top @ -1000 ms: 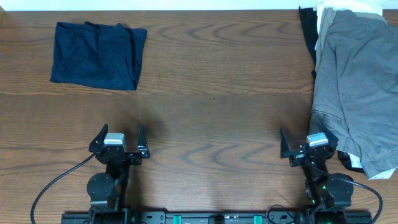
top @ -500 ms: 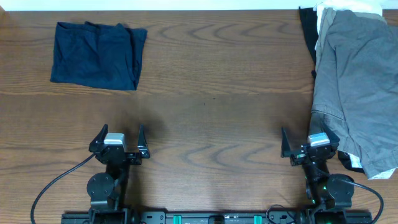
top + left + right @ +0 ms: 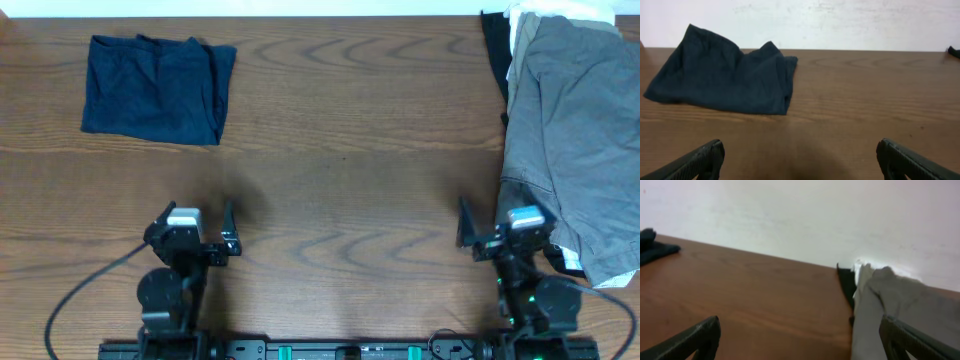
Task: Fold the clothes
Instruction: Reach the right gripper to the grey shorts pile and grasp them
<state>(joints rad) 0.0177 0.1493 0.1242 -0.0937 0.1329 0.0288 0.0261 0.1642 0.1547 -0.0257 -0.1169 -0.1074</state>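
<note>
I should next lift my right gripper outward over the grey trousers, then tilt it down onto their raised fold [image 3: 556,98] [image 3: 894,291], because the trousers are on top of the pile.
A folded dark navy garment [image 3: 157,88] lies at the far left of the table; it also shows in the left wrist view [image 3: 722,80]. A pile of unfolded clothes, grey trousers [image 3: 575,130] on top of white and black pieces, lies along the right edge and shows in the right wrist view [image 3: 880,310]. My left gripper [image 3: 190,225] is open and empty near the front edge, well short of the navy garment. My right gripper [image 3: 505,225] is open and empty, its right finger at the edge of the grey pile.
The brown wooden table [image 3: 350,170] stretches between the two garments. A white wall [image 3: 840,22] stands behind the table's far edge. A cable curves outward from each gripper back toward its arm.
The right gripper has shifted a little to the right, toward the grey pile, and the right wrist view is tilted. The left gripper is almost unmoved.
</note>
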